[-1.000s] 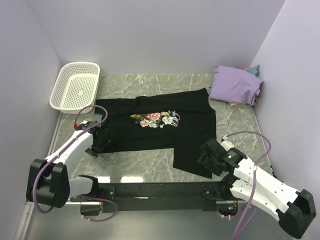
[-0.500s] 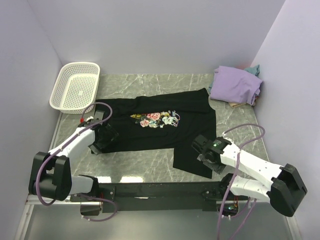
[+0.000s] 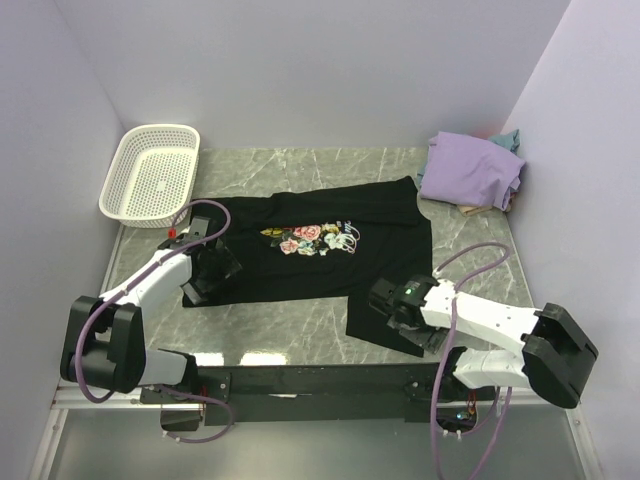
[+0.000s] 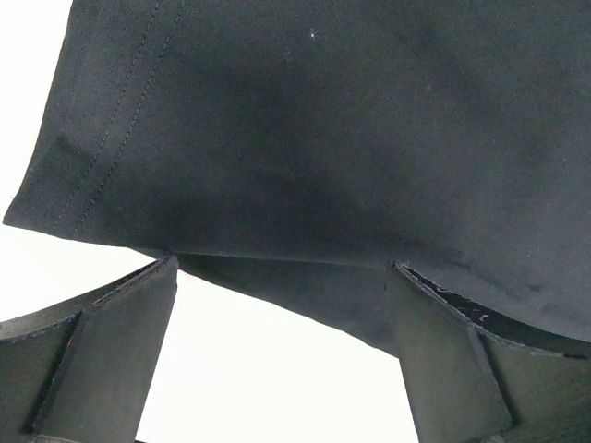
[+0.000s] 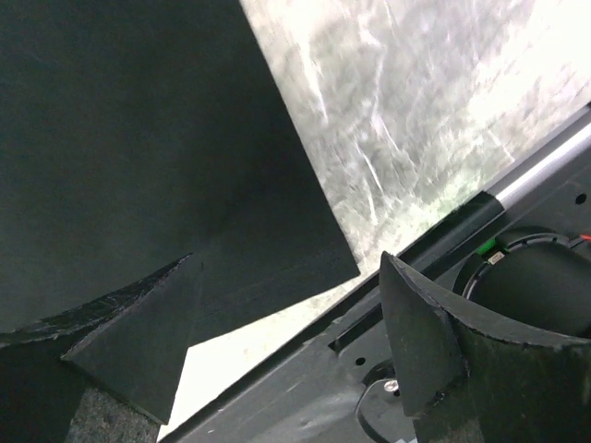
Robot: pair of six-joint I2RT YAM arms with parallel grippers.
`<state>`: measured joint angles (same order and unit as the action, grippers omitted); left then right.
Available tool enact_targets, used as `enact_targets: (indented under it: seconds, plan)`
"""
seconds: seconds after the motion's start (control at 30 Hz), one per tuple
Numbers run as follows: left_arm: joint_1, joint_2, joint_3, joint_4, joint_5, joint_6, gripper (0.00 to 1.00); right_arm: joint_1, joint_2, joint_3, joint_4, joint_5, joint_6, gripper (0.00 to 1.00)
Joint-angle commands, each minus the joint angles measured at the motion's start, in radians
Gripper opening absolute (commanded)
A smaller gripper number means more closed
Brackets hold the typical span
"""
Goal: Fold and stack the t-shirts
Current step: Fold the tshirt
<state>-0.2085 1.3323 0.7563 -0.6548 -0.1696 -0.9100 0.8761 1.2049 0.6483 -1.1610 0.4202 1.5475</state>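
Observation:
The sleeve-like flap still sticks out from the black shirt toward the front bar. My right gripper will next go down onto the flap's near corner [image 3: 420, 353] [image 5: 345, 270] and close its fingers.
The black t-shirt [image 3: 320, 255] with a rose print lies spread flat across the middle of the table. My left gripper [image 3: 207, 272] hangs open over its left end; in the left wrist view the black cloth [image 4: 323, 138] fills the top, and its hem runs between the spread fingers [image 4: 111, 351]. My right gripper [image 3: 385, 303] stands open over the flap of the shirt that hangs toward the near edge. The flap's corner [image 5: 166, 157] lies below the parted fingertips [image 5: 420, 323], ungripped. The lavender t-shirt [image 3: 470, 168] is piled at the back right, with the teal one [image 3: 509, 139] peeking out behind it.
A white perforated basket [image 3: 150, 172] sits at the back left corner. Marble tabletop [image 3: 290, 322] shows between the shirt and the black front rail [image 3: 320, 380]. The rail [image 5: 369, 369] lies just below my right gripper. Walls close in on three sides.
My right arm has swung left and inward over the shirt's near flap, and its jaws have widened. My left gripper has crept a little further onto the shirt's left end.

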Motion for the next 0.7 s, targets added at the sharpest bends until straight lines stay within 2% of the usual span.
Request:
enact_targets:
  seconds: [0.0, 0.23, 0.47, 0.53, 0.6, 0.67]
  plan:
    - [-0.003, -0.012, 0.041, 0.000, 0.004, 0.034, 0.99, 0.050, -0.018, -0.062, 0.046, 0.000, 0.103, 0.84]
    - [-0.003, -0.010, 0.034, 0.014, 0.038, 0.046, 0.99, 0.123, -0.082, -0.139, 0.107, -0.018, 0.194, 0.82]
    - [-0.003, -0.008, 0.023, 0.024, 0.065, 0.056, 1.00, 0.135, -0.131, -0.165, 0.116, -0.006, 0.237, 0.79]
    - [-0.003, -0.010, 0.023, 0.026, 0.070, 0.054, 0.99, 0.133, -0.134, -0.167, 0.116, -0.003, 0.237, 0.67]
    - [-0.003, -0.013, 0.018, 0.029, 0.073, 0.051, 1.00, 0.135, -0.142, -0.170, 0.124, 0.000, 0.235, 0.49]
    - [-0.003, -0.013, 0.014, 0.030, 0.074, 0.049, 0.99, 0.135, -0.145, -0.171, 0.127, 0.003, 0.232, 0.49]
